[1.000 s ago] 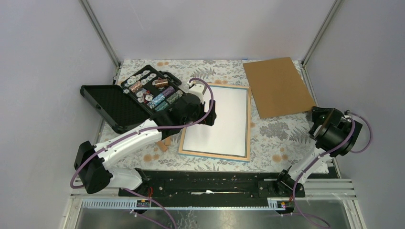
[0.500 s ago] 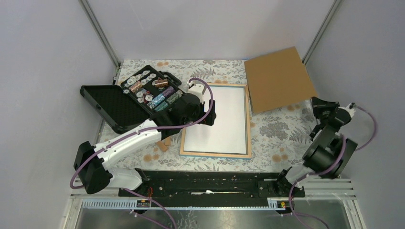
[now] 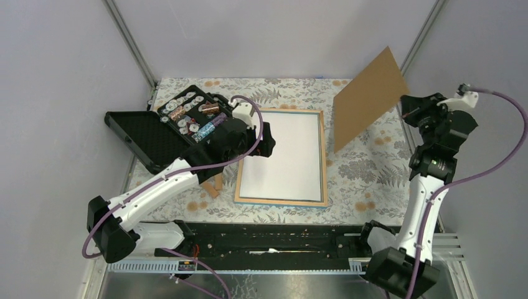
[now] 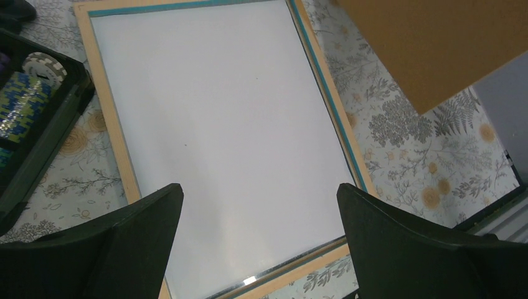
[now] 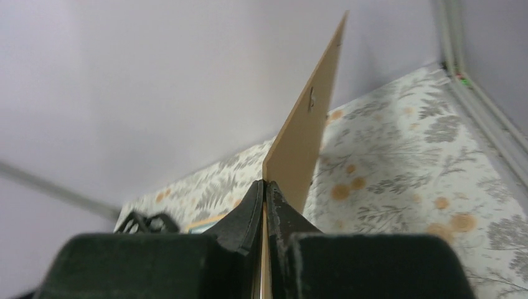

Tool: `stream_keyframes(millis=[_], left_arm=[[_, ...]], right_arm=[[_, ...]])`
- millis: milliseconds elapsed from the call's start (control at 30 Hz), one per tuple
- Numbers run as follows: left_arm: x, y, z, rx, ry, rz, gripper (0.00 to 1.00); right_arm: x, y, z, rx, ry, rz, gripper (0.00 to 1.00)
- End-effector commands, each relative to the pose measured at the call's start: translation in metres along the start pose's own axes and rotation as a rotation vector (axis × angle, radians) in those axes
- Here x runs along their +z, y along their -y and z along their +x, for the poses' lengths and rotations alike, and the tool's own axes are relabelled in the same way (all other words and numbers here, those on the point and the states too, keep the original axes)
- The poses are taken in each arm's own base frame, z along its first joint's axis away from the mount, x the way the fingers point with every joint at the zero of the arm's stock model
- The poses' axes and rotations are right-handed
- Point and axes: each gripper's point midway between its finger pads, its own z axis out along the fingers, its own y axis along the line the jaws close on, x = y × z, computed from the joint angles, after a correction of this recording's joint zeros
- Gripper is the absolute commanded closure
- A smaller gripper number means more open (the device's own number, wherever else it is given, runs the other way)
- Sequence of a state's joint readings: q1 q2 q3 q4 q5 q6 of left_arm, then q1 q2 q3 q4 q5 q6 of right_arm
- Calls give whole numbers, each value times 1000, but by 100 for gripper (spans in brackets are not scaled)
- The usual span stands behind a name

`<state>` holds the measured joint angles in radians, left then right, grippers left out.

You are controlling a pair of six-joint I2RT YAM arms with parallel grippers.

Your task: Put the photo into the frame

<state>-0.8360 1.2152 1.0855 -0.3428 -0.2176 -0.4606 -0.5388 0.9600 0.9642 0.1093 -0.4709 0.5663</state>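
Note:
I should swing my right gripper toward the frame (image 3: 324, 159) and down next, to turn the tilted backing board (image 3: 367, 96) flat over the frame's rim. The photo is already inside.
The frame (image 3: 324, 159) lies back side up in the middle of the table, its light wood rim with a blue inner edge showing. The photo (image 3: 283, 156) lies in it, white back up. Both show in the left wrist view: the frame's rim (image 4: 106, 124) and the photo (image 4: 218, 106). My left gripper (image 3: 264, 138) is open and empty above the frame's left side, its jaws (image 4: 258, 187) wide apart over the photo. My right gripper (image 3: 408, 107) is shut on the plain brown backing board (image 3: 367, 96) and holds it tilted in the air at the far right, edge-on in the right wrist view (image 5: 308, 131).
An open black case (image 3: 193, 118) of poker chips, its lid (image 3: 140, 140) flat to the left, stands left of the frame. A small wooden piece (image 3: 215, 187) lies by the frame's near left corner. Grey walls close in the floral cloth.
My right arm has lifted the backing board off the table and swung it up on edge. My left gripper has shifted a little left over the frame.

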Motion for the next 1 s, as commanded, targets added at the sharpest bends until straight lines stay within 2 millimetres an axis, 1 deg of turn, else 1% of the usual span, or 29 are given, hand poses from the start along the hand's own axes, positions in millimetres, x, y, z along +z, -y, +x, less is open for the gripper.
stream_keyframes(millis=[0, 100, 200, 300, 367, 400, 467, 533, 633, 733, 800, 833, 933, 967], left_arm=[[-14, -2, -39, -63, 116, 19, 1], [-17, -13, -50, -102, 144, -3, 1], [-19, -22, -59, -139, 160, -12, 1], [-22, -23, -68, -164, 171, -10, 1], [-29, -20, -78, -185, 185, 16, 1], [-35, -16, -88, -198, 197, 37, 1], [-44, -10, -100, -241, 198, 66, 1], [-53, -6, -104, -292, 175, 93, 1], [-63, -4, -99, -373, 133, 136, 1], [-66, -5, -91, -440, 82, 177, 1], [-63, -11, -85, -466, 57, 176, 1], [-60, -16, -82, -469, 46, 169, 1], [-49, -35, -75, -505, -10, 158, 1], [-46, -44, -77, -525, -13, 167, 1]], right_arm=[[-24, -53, 7, -154, -77, -90, 100], [-37, -81, 8, -182, -95, -193, 100], [-51, -103, 13, -226, -111, -295, 100], [-61, -123, 20, -252, -148, -372, 100], [-64, -134, 26, -269, -177, -410, 100], [-64, -137, 31, -276, -199, -425, 100], [-68, -151, 42, -283, -252, -486, 100], [-73, -166, 56, -277, -312, -566, 100], [-81, -192, 79, -285, -406, -663, 100], [-88, -209, 114, -342, -519, -681, 100], [-95, -222, 132, -379, -561, -697, 100], [-95, -225, 139, -395, -573, -692, 100], [-97, -239, 162, -433, -631, -731, 100], [-98, -244, 170, -447, -652, -749, 100]])
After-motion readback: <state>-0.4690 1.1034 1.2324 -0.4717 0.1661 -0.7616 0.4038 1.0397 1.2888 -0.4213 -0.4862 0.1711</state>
